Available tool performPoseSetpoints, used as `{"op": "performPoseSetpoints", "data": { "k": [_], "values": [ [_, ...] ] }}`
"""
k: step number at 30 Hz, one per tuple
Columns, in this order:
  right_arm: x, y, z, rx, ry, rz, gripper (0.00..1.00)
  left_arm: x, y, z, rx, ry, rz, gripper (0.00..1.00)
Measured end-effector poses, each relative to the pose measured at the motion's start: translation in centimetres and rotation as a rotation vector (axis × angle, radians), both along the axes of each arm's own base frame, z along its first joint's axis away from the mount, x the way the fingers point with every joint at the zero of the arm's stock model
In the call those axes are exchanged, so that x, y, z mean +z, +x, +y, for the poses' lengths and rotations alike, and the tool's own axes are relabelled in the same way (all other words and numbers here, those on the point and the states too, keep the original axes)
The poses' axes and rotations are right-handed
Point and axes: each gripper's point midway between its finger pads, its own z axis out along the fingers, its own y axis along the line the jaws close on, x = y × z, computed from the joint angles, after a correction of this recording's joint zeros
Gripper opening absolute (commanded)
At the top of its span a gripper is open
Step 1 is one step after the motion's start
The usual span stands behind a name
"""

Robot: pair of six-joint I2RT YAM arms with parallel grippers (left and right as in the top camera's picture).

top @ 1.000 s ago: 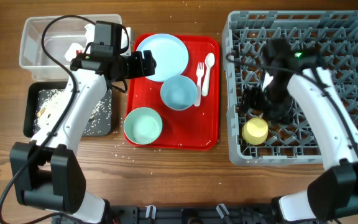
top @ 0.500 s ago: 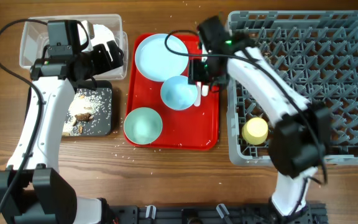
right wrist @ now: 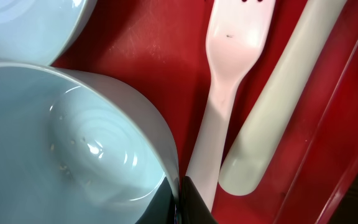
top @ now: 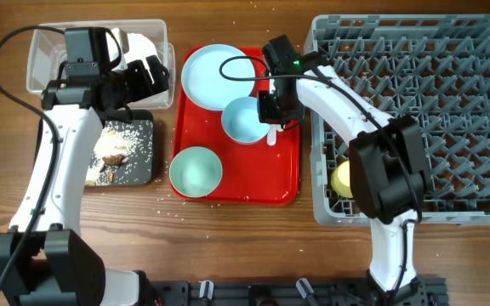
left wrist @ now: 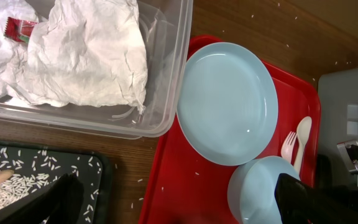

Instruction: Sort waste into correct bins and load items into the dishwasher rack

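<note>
My right gripper will lift the pale blue bowl, carry it outward over the rack's side and down, and let go of it in the rack's far corner nearest the tray (top: 351,36), because that corner is empty.
My right gripper (top: 271,110) (right wrist: 180,186) is shut on the right rim of the pale blue bowl (top: 243,121) (right wrist: 61,143), one finger inside and one outside. The white fork (right wrist: 229,81) and spoon (right wrist: 278,118) lie just right of it. A pale blue plate (top: 218,76) (left wrist: 229,102) and a mint bowl (top: 196,170) also sit on the red tray (top: 287,183). My left gripper (top: 147,75) (left wrist: 179,205) hangs open and empty by the clear tub (top: 49,76), which holds the crumpled napkin (left wrist: 86,56). Food scraps (top: 113,157) lie in the black tray (top: 139,174). A yellow cup (top: 344,178) sits in the grey rack (top: 449,127).
Grains of rice are scattered on the wooden table in front of the trays and on the red tray. The rack's left wall stands close to the red tray's right edge, right beside my right arm.
My right arm swung from the rack to the red tray and shut on the blue bowl's rim. My left gripper moved left from above the plate to the clear tub.
</note>
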Motion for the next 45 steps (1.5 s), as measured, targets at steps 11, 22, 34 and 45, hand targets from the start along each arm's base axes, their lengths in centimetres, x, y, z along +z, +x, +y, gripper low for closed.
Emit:
{"op": "performPoseSetpoints", "data": {
  "k": [11, 22, 34, 45],
  "values": [
    [27.9, 3.7, -18.7, -0.545, -0.305, -0.745, 0.04, 0.0, 0.0, 0.0, 0.000, 0.000, 0.000, 1.00],
    [23.0, 12.4, -23.7, -0.488, -1.031, -0.858, 0.04, 0.0, 0.0, 0.0, -0.001, 0.000, 0.001, 1.00],
    [17.5, 15.9, -23.1, -0.313, -1.177, -0.798, 0.04, 0.0, 0.0, 0.0, 0.000, 0.000, 0.000, 1.00],
    [13.6, 15.6, -19.8, -0.124, -1.147, -0.714, 0.37, 0.0, 0.0, 0.0, 0.000, 0.000, 0.000, 1.00]
  ]
}}
